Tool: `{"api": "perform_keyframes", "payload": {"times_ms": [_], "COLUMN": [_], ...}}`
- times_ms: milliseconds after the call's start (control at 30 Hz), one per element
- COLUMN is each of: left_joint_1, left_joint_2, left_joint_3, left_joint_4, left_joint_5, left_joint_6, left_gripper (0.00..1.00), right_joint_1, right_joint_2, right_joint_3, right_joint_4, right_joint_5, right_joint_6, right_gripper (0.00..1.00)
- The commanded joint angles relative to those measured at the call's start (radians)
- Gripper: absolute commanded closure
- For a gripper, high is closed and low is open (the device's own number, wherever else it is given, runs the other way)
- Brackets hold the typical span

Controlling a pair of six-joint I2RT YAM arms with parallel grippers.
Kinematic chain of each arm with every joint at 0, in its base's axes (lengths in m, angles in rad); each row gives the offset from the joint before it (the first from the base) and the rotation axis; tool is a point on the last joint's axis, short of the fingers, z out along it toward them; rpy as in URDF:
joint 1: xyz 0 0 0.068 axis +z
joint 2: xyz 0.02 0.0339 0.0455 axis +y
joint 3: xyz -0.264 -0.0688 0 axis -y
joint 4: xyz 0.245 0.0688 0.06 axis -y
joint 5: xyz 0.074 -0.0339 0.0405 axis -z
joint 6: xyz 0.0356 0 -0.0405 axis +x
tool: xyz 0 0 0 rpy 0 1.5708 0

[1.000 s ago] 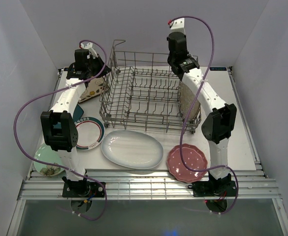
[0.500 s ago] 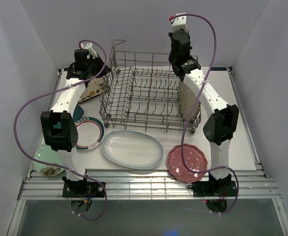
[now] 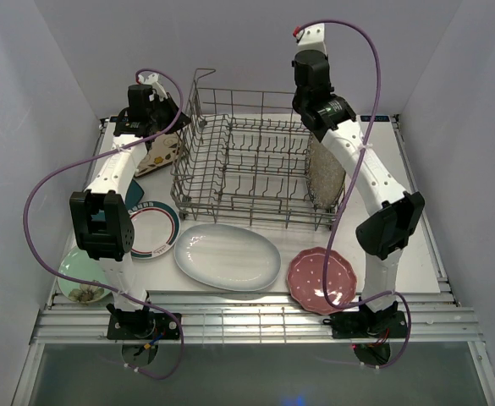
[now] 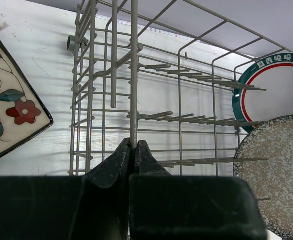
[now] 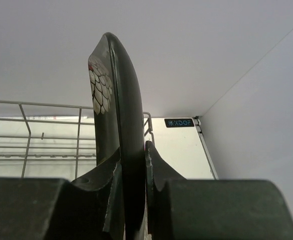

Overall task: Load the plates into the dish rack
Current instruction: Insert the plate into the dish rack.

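Observation:
My right gripper will tilt down next, lower the black floral plate (image 5: 115, 100) into the rack's slot beside the speckled grey plate and let it go, because those wires are empty.
The grey wire dish rack (image 3: 247, 169) stands mid-table with a speckled grey plate (image 3: 325, 176) upright in its right end. My left gripper (image 4: 132, 145) is shut on an upright wire at the rack's back left corner. A black floral plate (image 5: 115, 100), seen edge-on, is pinched in my right gripper (image 5: 133, 150), high over the rack's right end. In front of the rack lie a white oval plate (image 3: 228, 256), a pink dotted plate (image 3: 321, 279) and a teal-rimmed round plate (image 3: 151, 228). A cream floral square plate (image 3: 158, 156) lies flat by the rack's left side.
A pale green plate (image 3: 82, 281) sits at the near left corner and a teal plate edge (image 3: 134, 196) shows beside the left arm. White walls close in the table on three sides. Purple cables loop off both arms.
My right arm has lifted and swung its elbow to the right, carrying the black plate higher above the rack. The left arm and the rack have stayed put.

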Motion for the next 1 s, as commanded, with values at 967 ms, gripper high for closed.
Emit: {"api": "perform_keyframes", "payload": {"times_ms": [967], "left_joint_1": [0.002], "left_joint_2": [-0.069], "left_joint_3": [-0.071], "left_joint_4": [-0.06], "left_joint_5": [0.029], "left_joint_6": [0.015], "left_gripper": [1.0], "right_joint_1": [-0.001], "right_joint_2": [0.045], "right_joint_3": [0.018], "right_joint_4": [-0.094], "right_joint_5": [0.046], "right_joint_6": [0.134], "right_gripper": [0.92]}}
